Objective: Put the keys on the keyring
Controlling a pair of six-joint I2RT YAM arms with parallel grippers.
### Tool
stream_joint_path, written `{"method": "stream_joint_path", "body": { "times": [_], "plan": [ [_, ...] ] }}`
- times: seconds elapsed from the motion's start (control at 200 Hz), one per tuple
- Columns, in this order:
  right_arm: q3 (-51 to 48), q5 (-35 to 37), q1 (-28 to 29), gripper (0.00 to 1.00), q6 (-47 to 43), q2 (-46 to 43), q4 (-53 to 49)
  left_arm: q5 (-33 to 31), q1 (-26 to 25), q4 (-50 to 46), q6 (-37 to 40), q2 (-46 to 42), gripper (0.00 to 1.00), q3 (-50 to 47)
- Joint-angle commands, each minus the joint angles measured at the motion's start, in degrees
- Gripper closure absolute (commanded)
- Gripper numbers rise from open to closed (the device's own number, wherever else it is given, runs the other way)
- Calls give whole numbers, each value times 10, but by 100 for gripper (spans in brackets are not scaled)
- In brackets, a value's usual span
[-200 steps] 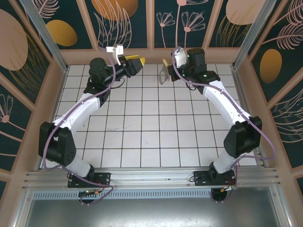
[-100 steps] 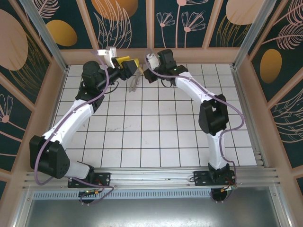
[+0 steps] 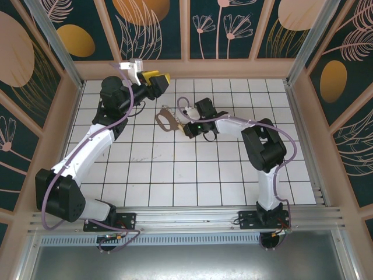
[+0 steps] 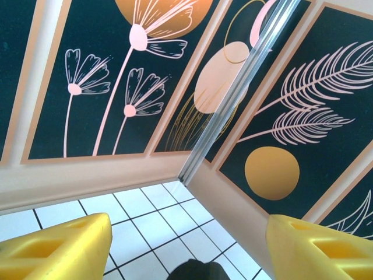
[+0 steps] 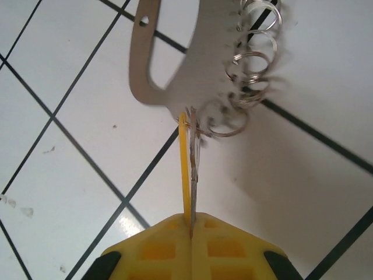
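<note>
I will draw my right gripper back over the bare tiles [image 3: 180,143] [image 5: 152,185] beside the keyring's nearest small ring and release the keys there, as they already meet that ring.
The keyring [image 5: 166,76] is a flat grey-beige loop with small wire rings [image 5: 252,58] strung along one edge. In the top view the keyring [image 3: 165,117] sits low over the white tiles, left of centre. My right gripper [image 5: 190,224] is shut on the keys [image 5: 185,169], a thin yellow piece and a silver piece seen edge-on. Their tips meet the loop at its nearest small ring. From above, the right gripper [image 3: 186,121] is just right of the loop. My left gripper [image 3: 156,81] is open and empty, raised near the back wall, its yellow fingers [image 4: 58,248] wide apart.
The decorated back wall [image 3: 186,29] and its beige ledge run close behind the left gripper. An aluminium corner post [image 4: 233,99] stands ahead in the left wrist view. The right arm's forearm [image 3: 233,123] stretches low across the tiles right of the keyring.
The right arm swung from the back wall leftward, then down and forward, bringing the keyring low over the tiles. The left gripper drew back a little to the left and stayed open.
</note>
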Motion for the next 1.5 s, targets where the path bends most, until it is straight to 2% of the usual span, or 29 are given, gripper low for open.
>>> {"method": "stream_joint_path", "body": {
  "times": [0.0, 0.285, 0.52, 0.856, 0.956, 1.096, 1.256, 1.316, 1.366, 1.396, 1.421, 1.451, 1.466, 1.491],
  "plan": [
    [-26, -5, 4, 100, 11, -52, 48, 15, 5, 25, -9, 10, 30, -2],
    [-84, 0, 4, 100, 24, -72, 60, 21, 5, 28, -11, 21, 29, 0],
    [-112, -26, 8, 100, 45, -72, 66, 26, 5, 28, -11, 31, 29, 4],
    [-142, -43, 42, 100, 33, -80, 32, 41, 4, 42, -22, 52, 29, 17],
    [-155, -68, 57, 79, 28, -103, 21, 46, 5, 42, -21, 56, 28, 23],
    [-199, -135, 54, 59, 42, -186, 52, 51, 4, 38, -15, 52, 27, 23],
    [-206, -147, 16, 52, 53, -261, 47, 46, 5, 41, -12, 45, 25, 15],
    [-209, -136, -7, 48, 59, -282, 46, 44, 5, 41, -11, 42, 18, 11],
    [-212, -128, -24, 38, 62, -300, 45, 40, 5, 39, -9, 39, 10, 7],
    [-213, -120, -38, 36, 64, -309, 45, 36, 4, 35, -6, 35, 5, 5],
    [-214, -113, -46, 25, 66, -319, 44, 28, 5, 30, -1, 32, 2, 2],
    [-215, -105, -56, 20, 67, -328, 42, 17, 5, 21, 6, 27, 1, 0],
    [-215, -102, -61, 5, 67, -333, 40, 11, 5, 18, 9, 26, 2, -1],
    [-215, -95, -71, 1, 69, -340, 39, 0, 5, 7, 17, 23, 2, -2]
  ]
}}
